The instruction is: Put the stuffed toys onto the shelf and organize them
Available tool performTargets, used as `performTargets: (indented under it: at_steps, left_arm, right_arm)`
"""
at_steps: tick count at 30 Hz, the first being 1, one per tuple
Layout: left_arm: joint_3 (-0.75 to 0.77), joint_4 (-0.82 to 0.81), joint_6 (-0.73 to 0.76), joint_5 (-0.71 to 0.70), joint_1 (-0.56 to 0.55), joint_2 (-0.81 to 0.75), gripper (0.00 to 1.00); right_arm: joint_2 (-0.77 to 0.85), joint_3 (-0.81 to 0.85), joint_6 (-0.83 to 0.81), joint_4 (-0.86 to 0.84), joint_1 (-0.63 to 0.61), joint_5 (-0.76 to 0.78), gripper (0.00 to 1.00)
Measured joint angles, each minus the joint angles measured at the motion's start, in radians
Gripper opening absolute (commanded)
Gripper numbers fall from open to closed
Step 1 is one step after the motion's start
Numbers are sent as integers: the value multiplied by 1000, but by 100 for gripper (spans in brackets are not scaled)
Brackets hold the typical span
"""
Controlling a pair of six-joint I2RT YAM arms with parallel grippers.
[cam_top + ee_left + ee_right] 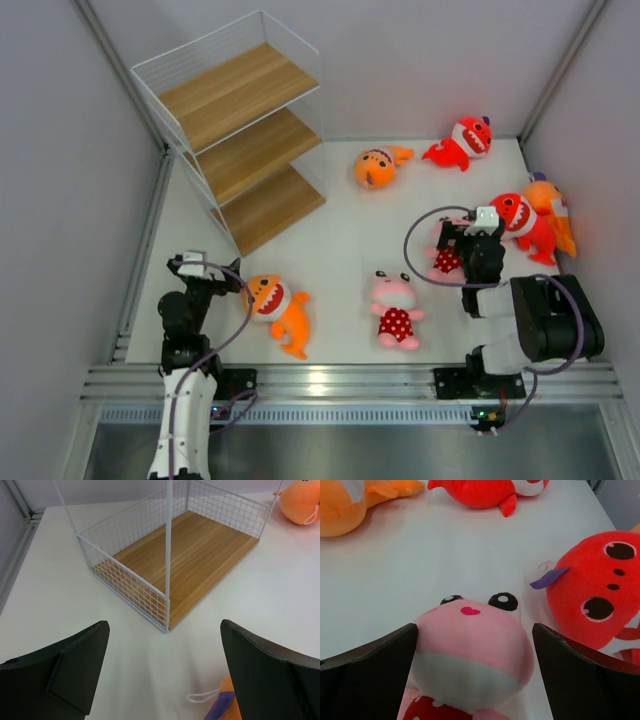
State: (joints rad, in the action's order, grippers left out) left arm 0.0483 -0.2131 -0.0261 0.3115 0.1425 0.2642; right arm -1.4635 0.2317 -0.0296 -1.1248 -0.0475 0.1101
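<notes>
The orange shark's tail (295, 342) lies clear. My right gripper will next lift off the pink animal, cross past the second one, then turn and lower onto that tail.
The shelf (235, 130) stands at the back left; its lowest wooden board (190, 560) is in the upper middle of the left wrist view. My left gripper (210, 265) (164, 627) is open over bare table in front of it, and an orange shark (275, 305) (227, 700) lies just to its right. My right gripper (462, 238) (474, 628) is open with the head of a pink animal (445, 258) (470, 650) between its fingers. A red shark (520, 220) (600, 595) lies close on the right. A second pink animal (396, 310) lies at the front centre.
An orange toy (375, 167) (302, 502) and a red shark (462, 140) (490, 491) lie at the back. Another orange shark (550, 205) sits against the right wall. Grey walls close in the white table on three sides.
</notes>
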Motion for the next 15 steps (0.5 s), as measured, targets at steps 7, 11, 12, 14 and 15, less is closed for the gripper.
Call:
performTargets:
  at_steps: [7,11,12,14,15]
  left_arm:
    - [105,153,198,-51,4,3,99]
    - [253,310,300,-117,5,2,99]
    - [292,355,324,-129,5,3,99]
    - [372,454,375,-154,5,3,99]
    - [397,488,390,-162,5,4,99]
  right_arm:
    - [274,177,129,447,6,65,99]
    - [422,384,247,706,2,-66,96]
    - [436,421,261,748,-6,-93,96]
    - [463,488,270,863,-68,-114,96]
    - [470,511,265,916,-129,-113,96]
